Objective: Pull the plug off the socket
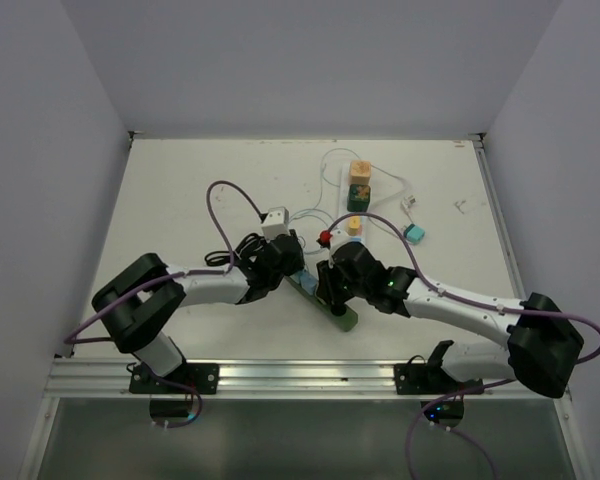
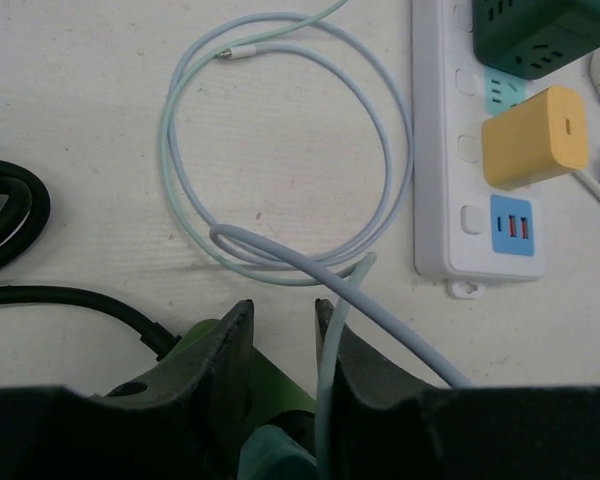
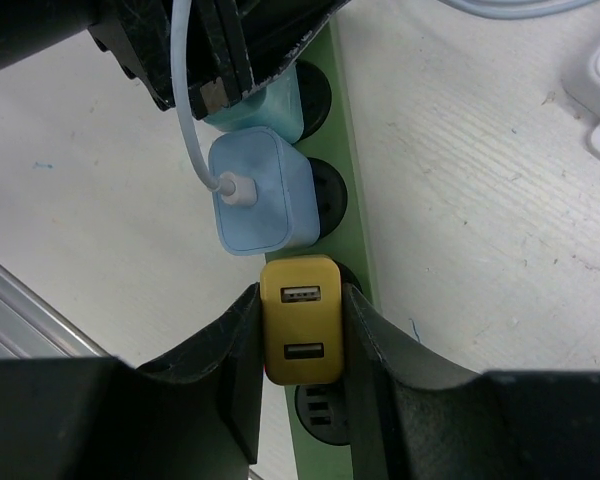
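Next, my right gripper lifts the yellow plug, crosses, lowers and releases. Outward of it, to its right in the top view, free tabletop shows (image 1: 395, 217) beside the teal piece.
A green socket strip (image 3: 352, 225) lies slanted on the table between the two arms. Three plugs sit in it in a row: a teal one (image 3: 272, 108), a light blue one (image 3: 262, 205) with a white cable, and a yellow plug (image 3: 300, 322) with two USB ports. My right gripper (image 3: 300, 290) is shut on the yellow plug, one finger on each side of it. My left gripper (image 2: 283, 310) has its fingers on either side of the teal plug at the strip's far end (image 2: 280, 390). In the top view, both grippers (image 1: 292, 262) (image 1: 330, 288) meet over the strip (image 1: 342, 320).
A white power strip (image 2: 445, 150) lies beyond, carrying a yellow charger (image 2: 533, 137) and a green cube adapter (image 2: 540, 35). A pale cable loop (image 2: 280, 150) and a black cord (image 2: 60, 295) lie near the left gripper. A white adapter (image 1: 276, 222) and a small teal piece (image 1: 414, 233) rest farther out.
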### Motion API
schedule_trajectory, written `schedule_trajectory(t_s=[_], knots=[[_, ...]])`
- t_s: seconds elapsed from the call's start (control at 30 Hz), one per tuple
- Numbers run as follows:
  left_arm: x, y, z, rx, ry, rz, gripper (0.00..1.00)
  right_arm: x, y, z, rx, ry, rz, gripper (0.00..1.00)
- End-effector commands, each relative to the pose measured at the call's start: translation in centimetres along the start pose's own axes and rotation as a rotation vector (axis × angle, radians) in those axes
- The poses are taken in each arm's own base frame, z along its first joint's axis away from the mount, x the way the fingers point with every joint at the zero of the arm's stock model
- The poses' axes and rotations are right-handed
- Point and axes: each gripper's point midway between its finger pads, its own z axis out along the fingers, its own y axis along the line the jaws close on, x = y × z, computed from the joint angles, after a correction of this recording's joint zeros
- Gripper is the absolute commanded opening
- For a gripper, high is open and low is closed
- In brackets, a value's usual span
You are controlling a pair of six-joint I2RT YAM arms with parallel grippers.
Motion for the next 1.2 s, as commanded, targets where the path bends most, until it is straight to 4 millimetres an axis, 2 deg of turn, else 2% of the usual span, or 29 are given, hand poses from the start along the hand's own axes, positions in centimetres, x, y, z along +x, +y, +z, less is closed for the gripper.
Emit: schedule_trajectory(t_s=[0.0, 0.07, 0.1, 0.17, 0.33, 0.5, 0.63, 0.77, 0.83, 0.87, 0.9, 0.93, 1.0, 1.1, 1.17], knots=[[7.4, 10.4, -3.7, -0.290, 0.326, 0.331, 0.39, -6.7, -0.6, -0.2, 0.076, -0.224, 0.043, 0.00], [5.8, 9.5, -4.1, -0.274, 0.300, 0.325, 0.55, -6.4, -0.6, 0.1, 0.079, -0.211, 0.035, 0.00], [5.0, 9.0, -4.2, -0.267, 0.289, 0.320, 0.68, -6.3, -0.6, 0.1, 0.082, -0.209, 0.033, 0.00], [2.9, 7.9, -4.2, -0.239, 0.256, 0.302, 0.78, -6.2, -0.7, 0.2, 0.085, -0.206, 0.033, 0.00], [-1.0, 6.8, -5.3, -0.213, 0.206, 0.277, 0.87, -6.1, -1.0, 0.3, 0.102, -0.203, 0.046, 0.00], [-3.0, 5.0, -7.1, -0.107, 0.187, 0.235, 0.95, -5.7, -1.1, 1.3, 0.116, -0.171, 0.045, 0.00], [-3.7, 4.6, -8.6, -0.065, 0.177, 0.211, 0.97, -5.5, -0.9, 2.0, 0.108, -0.163, 0.048, 0.00], [-3.7, 5.0, -10.2, -0.044, 0.181, 0.187, 0.98, -5.7, -0.7, 2.3, 0.103, -0.166, 0.052, 0.00], [-3.6, 4.3, -11.3, 0.029, 0.179, 0.158, 0.98, -6.1, -0.3, 2.3, 0.091, -0.170, 0.062, 0.00], [-3.1, 4.2, -11.6, 0.056, 0.184, 0.138, 0.97, -6.3, -0.1, 2.2, 0.086, -0.172, 0.069, 0.00], [-1.0, 4.5, -12.0, 0.098, 0.234, 0.133, 0.96, -6.5, 0.1, 2.2, 0.078, -0.173, 0.076, 0.00], [-1.6, 3.2, -12.5, 0.186, 0.192, 0.102, 0.96, -6.9, 0.5, 2.1, 0.063, -0.181, 0.089, 0.00], [0.0, 2.4, -13.1, 0.290, 0.195, 0.063, 0.95, -7.2, 1.2, 2.0, 0.037, -0.182, 0.099, 0.00], [2.0, 2.2, -13.2, 0.319, 0.229, 0.055, 0.95, -7.6, 2.4, 1.7, 0.046, -0.191, 0.055, 0.00], [2.6, 1.8, -13.1, 0.324, 0.243, 0.066, 0.94, -7.8, 3.8, 1.4, 0.043, -0.191, 0.004, 0.00]])
